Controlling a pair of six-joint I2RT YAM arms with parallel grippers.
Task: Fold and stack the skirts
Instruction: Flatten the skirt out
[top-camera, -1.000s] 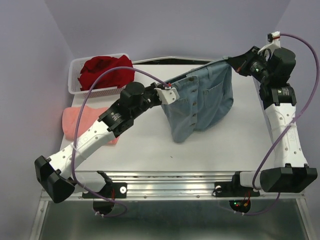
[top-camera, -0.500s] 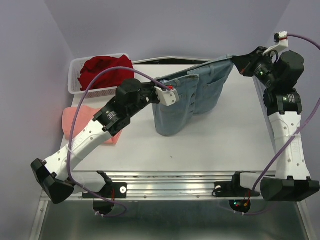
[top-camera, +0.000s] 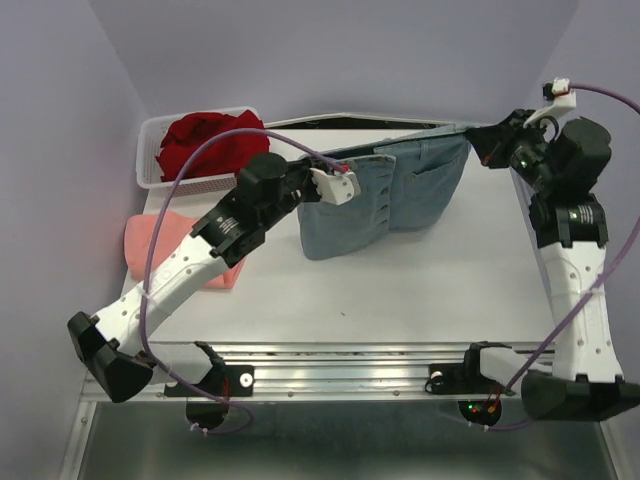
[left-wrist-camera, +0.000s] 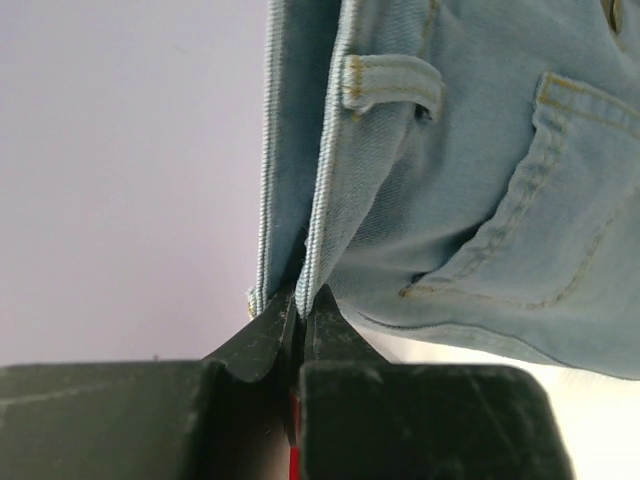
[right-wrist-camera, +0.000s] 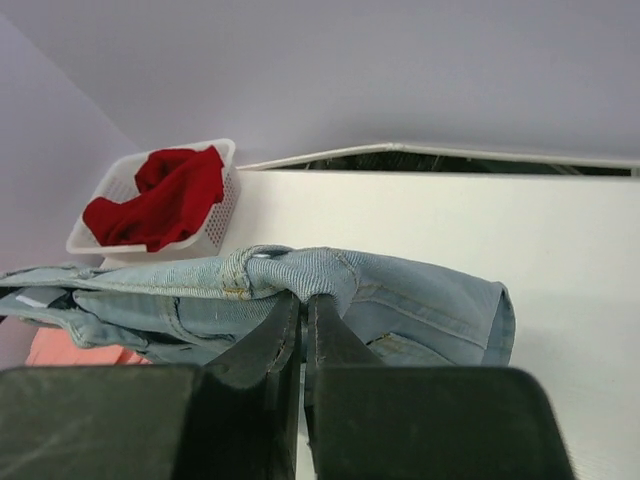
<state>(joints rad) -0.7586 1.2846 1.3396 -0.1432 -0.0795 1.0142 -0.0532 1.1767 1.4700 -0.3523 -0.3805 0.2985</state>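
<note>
The denim skirt is still hanging stretched between both grippers, so next my right gripper needs to move down, bring the waistband end to the white tabletop and then let go of it.
A blue-grey denim skirt hangs stretched above the table, held by its waistband at both ends. My left gripper is shut on its left waistband corner. At the far right my right gripper is shut on the other end of the waistband. The skirt's hem hangs down toward the table. A salmon-pink skirt lies folded at the table's left edge, partly under my left arm. The dark red skirt is bunched in the basket; it also shows in the right wrist view.
A white mesh basket stands at the back left corner, with its rim showing in the right wrist view. Purple walls close in on the left, back and right. The table's front edge has a metal rail.
Both grippers have lifted the denim skirt higher and pulled its waistband tauter. Its hem has risen from the table and the cloth hangs straighter and wider.
</note>
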